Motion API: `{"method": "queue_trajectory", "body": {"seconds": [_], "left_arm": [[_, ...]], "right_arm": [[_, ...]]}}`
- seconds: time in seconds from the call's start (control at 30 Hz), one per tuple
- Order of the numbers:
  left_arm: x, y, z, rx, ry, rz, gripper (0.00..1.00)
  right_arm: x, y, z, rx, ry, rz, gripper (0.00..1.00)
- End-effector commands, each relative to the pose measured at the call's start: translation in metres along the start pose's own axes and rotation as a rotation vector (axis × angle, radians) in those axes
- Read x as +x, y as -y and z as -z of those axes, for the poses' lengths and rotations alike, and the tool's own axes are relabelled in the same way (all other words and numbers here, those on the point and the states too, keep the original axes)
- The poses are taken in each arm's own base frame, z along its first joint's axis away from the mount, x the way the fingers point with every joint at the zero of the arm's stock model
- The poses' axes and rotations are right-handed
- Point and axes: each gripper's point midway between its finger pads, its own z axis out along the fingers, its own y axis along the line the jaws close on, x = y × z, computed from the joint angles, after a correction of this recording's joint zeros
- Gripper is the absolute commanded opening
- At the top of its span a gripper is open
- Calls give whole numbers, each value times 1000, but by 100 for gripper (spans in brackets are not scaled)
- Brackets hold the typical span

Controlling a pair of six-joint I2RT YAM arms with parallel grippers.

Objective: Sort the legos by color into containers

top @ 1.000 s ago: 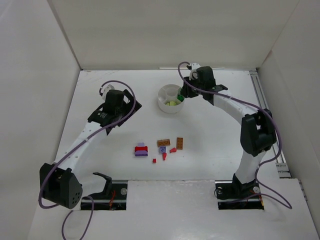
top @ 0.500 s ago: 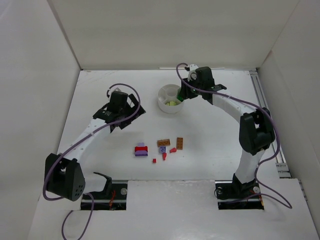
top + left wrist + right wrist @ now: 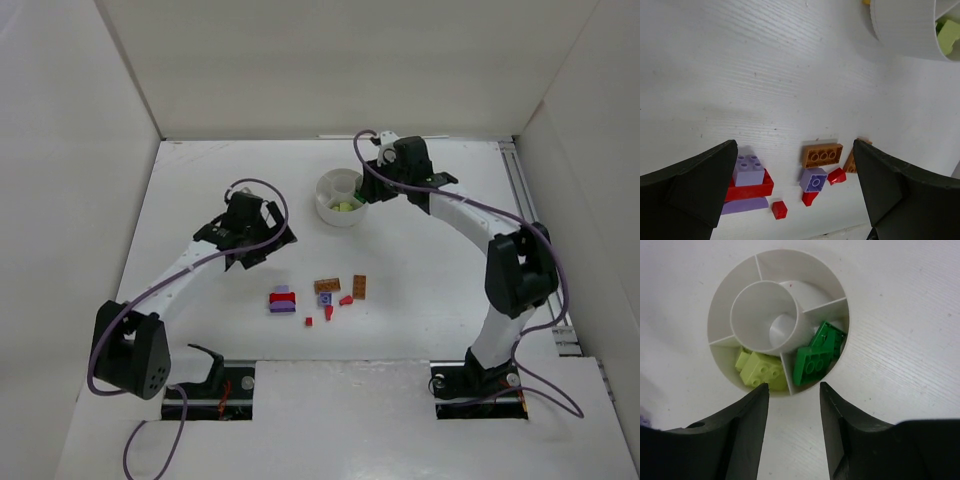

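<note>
My left gripper is going to move back and toward the right in the top view next, then down onto the small purple brick (image 3: 325, 299), because the brick is still outside the dish (image 3: 340, 198).
The round white dish (image 3: 340, 198) holds dark green legos (image 3: 817, 357) in one wedge and lime-yellow legos (image 3: 762, 371) in the wedge beside it; its rim (image 3: 785, 265) and centre well are bare. My right gripper (image 3: 792, 387) is open and empty, just above the dish's edge (image 3: 372, 185). Loose legos lie on the table: a purple-and-red stack (image 3: 749, 175), an orange-brown plate (image 3: 822, 155), a small purple brick (image 3: 814, 180) and red bits (image 3: 779, 210). My left gripper (image 3: 795, 145) is open and empty above them (image 3: 268, 243).
A second orange-brown plate (image 3: 359, 286) lies right of the first, half hidden behind the right finger in the left wrist view (image 3: 850, 162). The dish's wall shows at the top right of that view (image 3: 905, 22). White walls enclose the table on three sides.
My left gripper has moved right and nearer, towards the loose legos. My right gripper has shifted only slightly at the dish.
</note>
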Motion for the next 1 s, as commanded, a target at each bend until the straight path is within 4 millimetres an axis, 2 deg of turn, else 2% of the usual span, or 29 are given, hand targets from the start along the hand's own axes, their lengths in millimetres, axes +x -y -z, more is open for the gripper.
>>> {"method": "queue_trajectory", "body": {"seconds": [0.0,0.07,0.1,0.13,0.17,0.2,0.23,0.27,0.3,0.33,0.37,0.43,0.5,0.57,0.63,0.73,0.77,0.87,0.97], "left_arm": [[15,4,3,25,-32,-57,100],[19,8,6,39,-35,-84,100],[30,11,7,61,-47,-136,100],[30,11,7,62,-47,-157,100],[36,17,8,88,-54,-197,99],[49,27,9,114,-66,-261,99],[54,34,10,121,-64,-304,97],[57,46,10,135,-60,-361,96],[70,57,11,129,-30,-487,96],[74,61,11,104,-4,-524,96],[75,69,13,88,15,-573,96],[90,71,3,59,4,-664,96],[94,67,-10,35,-12,-694,92],[98,78,-16,86,-9,-752,88],[101,83,-19,104,-3,-787,88],[105,77,-19,80,-5,-781,87],[107,77,-15,90,-5,-786,87],[110,71,-8,105,-7,-760,87],[117,58,-6,91,-27,-752,87]], "right_arm": [[-25,-15,33,6,91,56,51],[-26,-14,47,31,111,59,51],[-4,-16,54,40,86,47,54],[-4,-16,54,40,85,47,54],[-3,-18,63,39,96,38,54],[4,-16,66,49,88,36,54],[24,-15,66,51,51,29,54],[26,-17,74,50,61,20,54],[33,-15,77,60,53,18,54],[40,-14,80,71,48,17,54],[54,-11,82,82,25,12,54],[61,-10,94,106,22,0,54],[71,-12,105,106,14,-11,54],[74,-13,111,106,17,-10,54],[76,-15,119,105,26,-8,54],[76,-12,127,114,25,-15,54],[73,-13,130,113,40,-12,54],[79,-13,132,113,34,-13,54],[81,-13,133,114,33,-4,54]]}}
